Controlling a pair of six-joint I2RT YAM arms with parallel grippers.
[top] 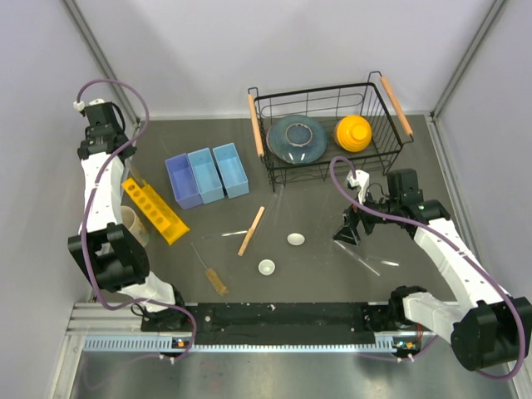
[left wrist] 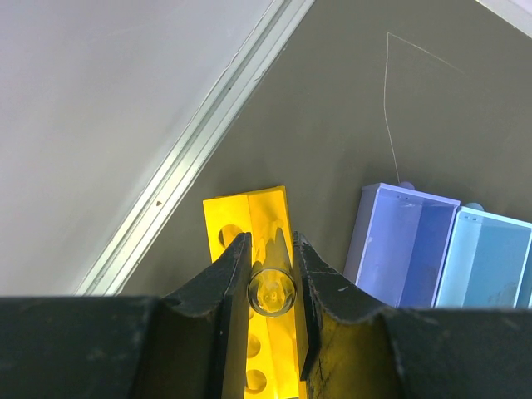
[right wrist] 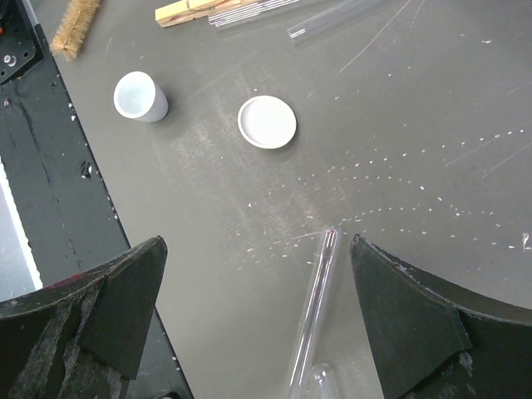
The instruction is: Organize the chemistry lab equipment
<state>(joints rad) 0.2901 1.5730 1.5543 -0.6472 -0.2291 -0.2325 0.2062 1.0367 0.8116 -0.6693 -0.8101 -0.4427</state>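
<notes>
I will next lower the clear glass test tube with my left gripper slightly over the rack's side facing the bins [left wrist: 276, 243], and then I will open the gripper.
My left gripper [left wrist: 273, 278] is shut on a clear glass test tube [left wrist: 272, 293], held end-on over the yellow test tube rack [left wrist: 249, 220]. In the top view the left gripper [top: 131, 169] is above the far end of the rack [top: 155, 210]. My right gripper [right wrist: 258, 249] is open, low over the table, with a thin clear tube [right wrist: 314, 307] lying between its fingers, nearer the right one. In the top view the right gripper [top: 347, 231] is right of a white dish [top: 296, 238]. A second dish [top: 266, 267], a tan wooden stick [top: 252, 230] and an amber brush [top: 213, 276] lie mid-table.
Three light-blue bins [top: 206, 174] stand side by side right of the rack. A black wire basket [top: 332, 133] at the back holds a blue-grey plate [top: 297, 137] and a yellow bowl [top: 353, 131]. A tan cup [top: 133, 224] stands left of the rack. Clear rods [top: 366, 264] lie near the right arm.
</notes>
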